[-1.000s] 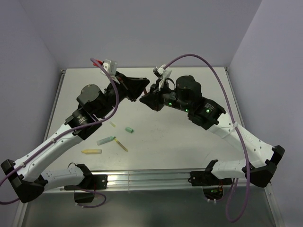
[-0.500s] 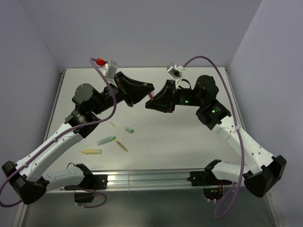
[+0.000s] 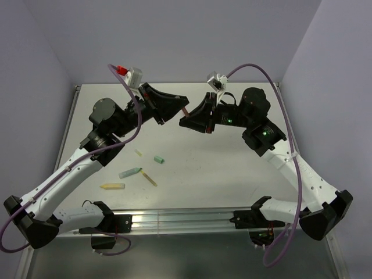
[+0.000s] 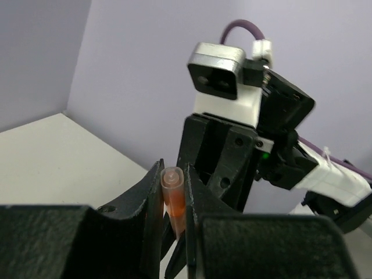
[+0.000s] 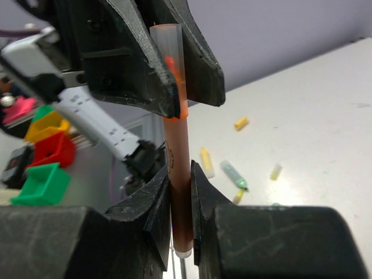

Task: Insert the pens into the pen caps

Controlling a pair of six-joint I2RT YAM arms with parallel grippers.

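Note:
The open spot on the bare tabletop is farther outward and lower than my left gripper. My left gripper needs to reach outward and lower next, tilt its fingers down and release the capped orange-red pen there.
My left gripper (image 3: 177, 110) (image 4: 173, 174) is shut on a translucent orange pen cap (image 4: 173, 195), held well above the table. Facing it, my right gripper (image 3: 187, 120) (image 5: 180, 174) is shut on the orange-red pen (image 5: 179, 192). The pen's far end sits inside the cap (image 5: 170, 58) between the left fingers. On the table below lie a mint green pen (image 3: 130, 172), a yellow pen (image 3: 112, 186), an olive-yellow pen (image 3: 151, 179), a green cap (image 3: 158, 159) and a small yellow cap (image 3: 139, 153).
The white table (image 3: 232, 174) is walled by pale panels at the back and sides. A metal rail (image 3: 186, 218) runs along the near edge between the arm bases. Purple cables (image 3: 125, 87) loop over both wrists.
The two grippers were pressed close together a second ago. They have drawn slightly apart and risen, the right arm has swung right, and the orange pen now shows between them.

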